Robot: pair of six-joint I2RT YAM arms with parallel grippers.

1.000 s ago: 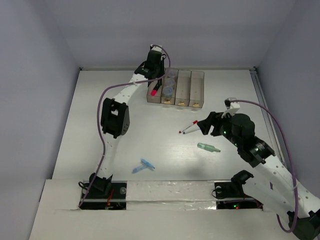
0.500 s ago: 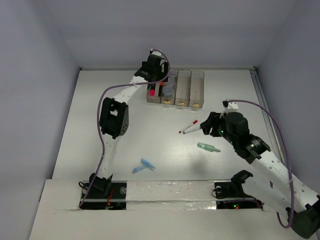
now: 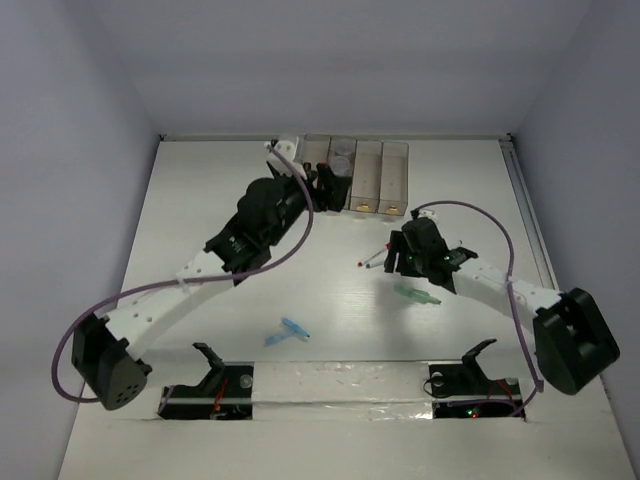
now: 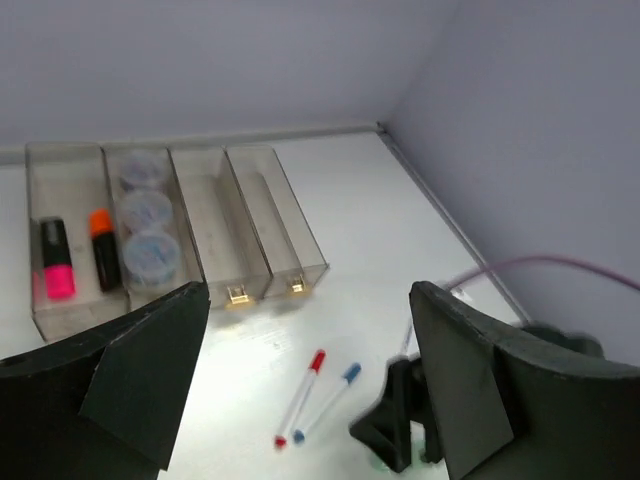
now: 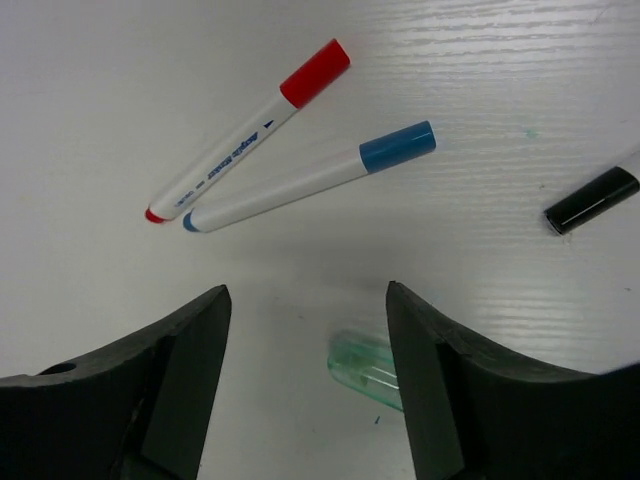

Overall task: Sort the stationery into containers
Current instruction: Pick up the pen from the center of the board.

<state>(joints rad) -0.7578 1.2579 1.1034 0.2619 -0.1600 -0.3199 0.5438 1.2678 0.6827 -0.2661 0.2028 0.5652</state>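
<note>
Next, the right gripper moves its open fingers down and outward onto the pen's white body (image 3: 378,260) (image 5: 312,181) beside the blue cap, since the blue-capped pen lies that way.
The containers (image 3: 395,178) (image 4: 262,215) stand in a row at the back of the table. In the leftmost bin lie a pink-marked marker (image 4: 52,272) and an orange-marked one (image 4: 100,262); the bin beside it holds round clear jars (image 4: 148,255). My left gripper (image 3: 325,187) (image 4: 308,297) is open and empty, just in front of the bins. A red-capped pen (image 5: 250,130) (image 4: 300,395) and a blue-capped pen (image 5: 310,175) lie side by side on the table. My right gripper (image 3: 397,262) (image 5: 305,295) hangs open just above a green piece (image 5: 365,368) (image 3: 420,296), nearer its right finger.
A light-blue piece (image 3: 288,330) lies near the front middle of the table. A short black piece (image 5: 590,200) lies to the right of the pens. The two rightmost bins hold nothing. The arms' bases sit along the near edge, and walls close the back and sides.
My left gripper opened and left the pink marker in the leftmost bin, then drew back and up. My right gripper moved left and lower over the green piece.
</note>
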